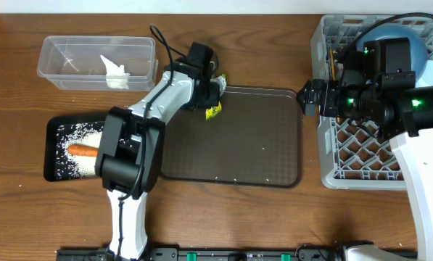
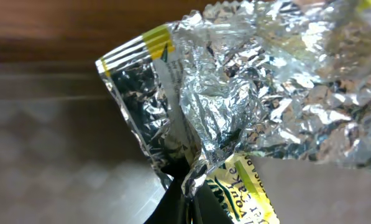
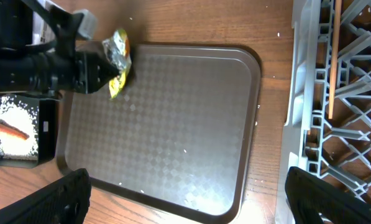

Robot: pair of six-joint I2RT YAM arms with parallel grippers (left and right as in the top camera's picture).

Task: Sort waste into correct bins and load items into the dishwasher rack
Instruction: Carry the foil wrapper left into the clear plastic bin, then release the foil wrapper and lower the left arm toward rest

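I should next swing my left gripper to its left in the overhead view, over the clear tub, and release the wrapper (image 1: pixel 212 110) there by a tissue.
My left gripper (image 1: pixel 215 96) is shut on the green-yellow wrapper (image 1: pixel 212 110) at the back left corner of the brown serving tray (image 1: pixel 234 138). Up close, the wrapper (image 2: pixel 250 186) shows a crinkled silver inside, pinched between my fingertips (image 2: pixel 173 208). The right wrist view shows the wrapper (image 3: pixel 118 55) just above the tray's corner. The black bin (image 1: pixel 53 145) holds white rice (image 1: pixel 75 138) and a carrot (image 1: pixel 82 151). In the clear tub (image 1: pixel 71 51) lies a white tissue (image 1: pixel 115 73). My right gripper (image 1: pixel 307 98) is open beside the grey rack (image 1: pixel 361 170), nothing between its fingers.
A blue bowl (image 1: pixel 415 40) stands in the rack's back part, half hidden by the right arm. A chopstick (image 3: pixel 332 62) lies in the rack (image 3: pixel 309 93). A few rice grains dot the serving tray (image 3: pixel 173 124). The left arm crosses above the black bin's right side.
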